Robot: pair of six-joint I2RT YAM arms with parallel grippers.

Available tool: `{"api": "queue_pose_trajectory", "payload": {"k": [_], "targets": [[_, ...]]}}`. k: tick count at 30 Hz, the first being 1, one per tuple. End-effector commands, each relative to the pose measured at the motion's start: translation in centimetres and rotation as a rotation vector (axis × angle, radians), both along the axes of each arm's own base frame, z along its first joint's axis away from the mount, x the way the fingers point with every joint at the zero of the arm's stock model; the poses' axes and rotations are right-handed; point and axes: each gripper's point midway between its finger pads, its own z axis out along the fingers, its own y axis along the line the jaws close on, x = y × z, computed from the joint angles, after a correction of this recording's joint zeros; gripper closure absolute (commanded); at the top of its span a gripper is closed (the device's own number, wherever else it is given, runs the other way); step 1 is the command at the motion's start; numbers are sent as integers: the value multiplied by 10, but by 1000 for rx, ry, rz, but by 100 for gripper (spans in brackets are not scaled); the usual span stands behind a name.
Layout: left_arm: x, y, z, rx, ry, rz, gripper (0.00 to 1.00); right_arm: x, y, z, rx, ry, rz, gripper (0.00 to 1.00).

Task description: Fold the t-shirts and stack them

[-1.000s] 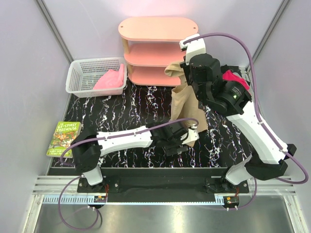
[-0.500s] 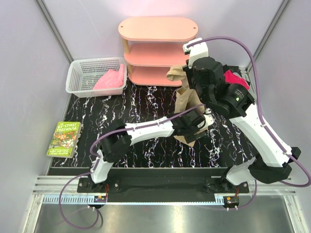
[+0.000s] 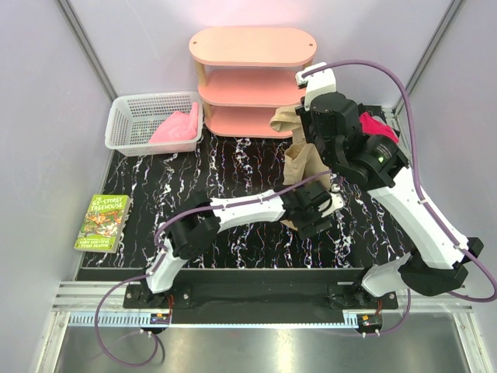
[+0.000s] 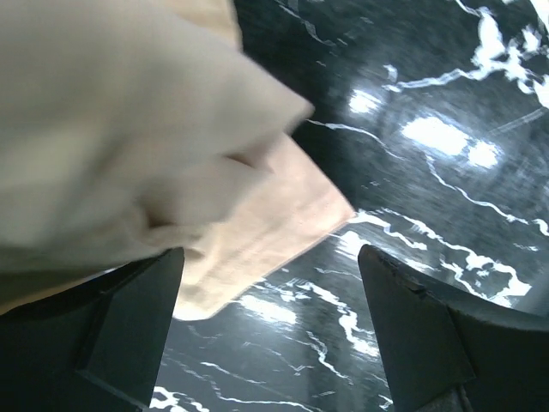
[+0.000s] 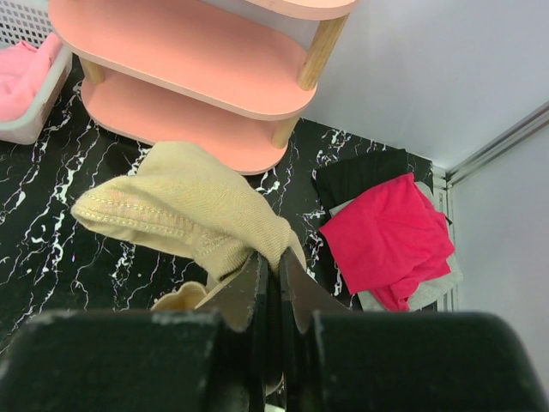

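Note:
The left gripper moves onto the edge of the tan-beige shirt's bottom corner next, with that edge between its spread fingers, then closes there.
The tan-beige t-shirt (image 3: 298,165) hangs bunched above the black marbled table, with my right gripper (image 5: 273,259) shut on its top fold (image 5: 197,210). My left gripper (image 3: 316,211) stands open at the shirt's lower end. In the left wrist view the cloth's bottom corner (image 4: 257,232) hangs just above and between the spread fingers (image 4: 429,335), and nothing is pinched. A magenta-red t-shirt (image 5: 390,232) lies on a black one (image 5: 356,176) and a grey one (image 5: 429,290) at the back right. A light pink t-shirt (image 3: 177,126) lies in the basket.
A white mesh basket (image 3: 128,116) stands at the back left. A pink three-tier shelf (image 3: 252,78) is at the back middle, close behind the hanging shirt. A book (image 3: 102,221) lies on the table at its left edge.
My left arm has swung right and forward to the hanging shirt's lower end. The right gripper has shifted slightly right with the shirt, whose hanging part looks shorter and more bunched.

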Motion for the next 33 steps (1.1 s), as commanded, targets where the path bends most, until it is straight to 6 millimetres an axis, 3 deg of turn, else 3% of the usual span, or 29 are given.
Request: {"api": "queue_pose_trajectory", "payload": {"k": [1, 6, 20, 24, 29, 33], "targets": [[-18, -3, -6, -3, 48, -26, 12, -3, -4, 28, 95, -77, 10, 100], [-27, -3, -18, 12, 100, -37, 12, -2, -4, 27, 97, -74, 7, 100], [-28, -6, -45, 55, 157, -51, 17, -3, -1, 22, 111, -63, 16, 100], [-29, -7, -43, 48, 186, -58, 32, -3, -1, 22, 116, -63, 19, 100], [-28, -4, -45, 56, 199, -59, 67, -5, 0, 23, 122, -62, 24, 100], [-19, 2, -44, 61, 205, -43, 86, -6, -2, 23, 123, -64, 21, 100]]}}
